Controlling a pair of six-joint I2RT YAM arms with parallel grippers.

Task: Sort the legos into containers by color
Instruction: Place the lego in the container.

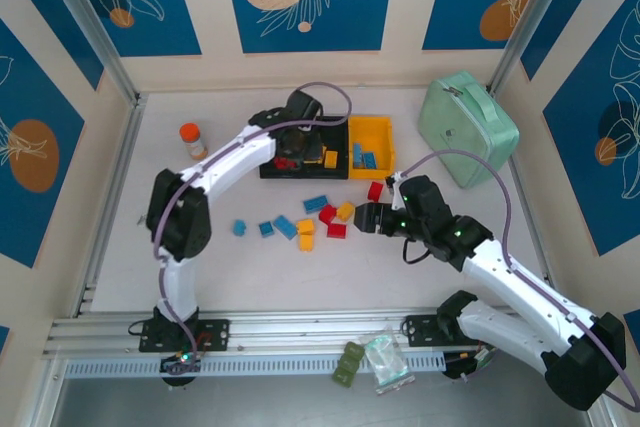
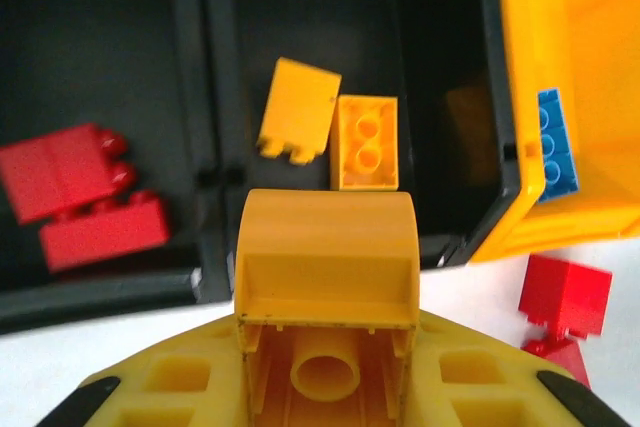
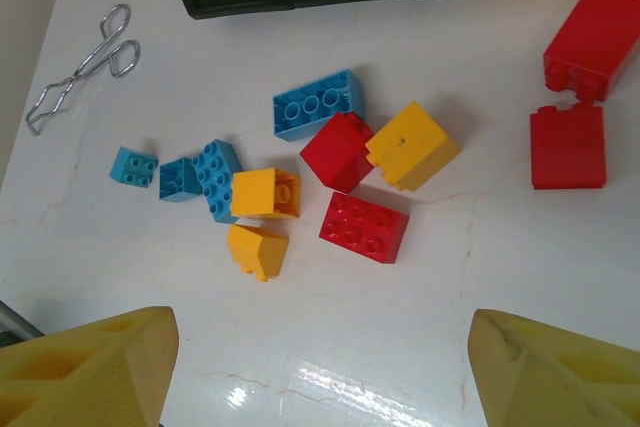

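Note:
The yellow-orange lego goes lower and outward over the bare far part of the middle black bin's bottom next. My left gripper releases it there, since that space lies outward and below my gripper.
My left gripper [image 1: 300, 139] hangs over the row of containers, shut on a yellow-orange lego [image 2: 325, 267]. Below it, the left black bin [image 2: 90, 47] holds two red legos [image 2: 70, 172] and the middle black bin [image 2: 440, 67] holds two yellow ones [image 2: 365, 142]. A blue lego [image 2: 555, 142] lies in the yellow bin [image 2: 590, 217]. My right gripper [image 3: 320, 367] stands open and empty above the table, short of the loose legos: blue [image 3: 318, 105], yellow [image 3: 265, 193] and red [image 3: 364, 227]. Two more red legos [image 3: 567, 147] lie to the right.
An orange-capped bottle [image 1: 191, 140] stands left of the bins. A mint-green case [image 1: 467, 127] sits at the back right. Metal tongs [image 3: 80, 67] lie on the table left of the loose legos. A plastic bag [image 1: 385, 362] rests on the front rail.

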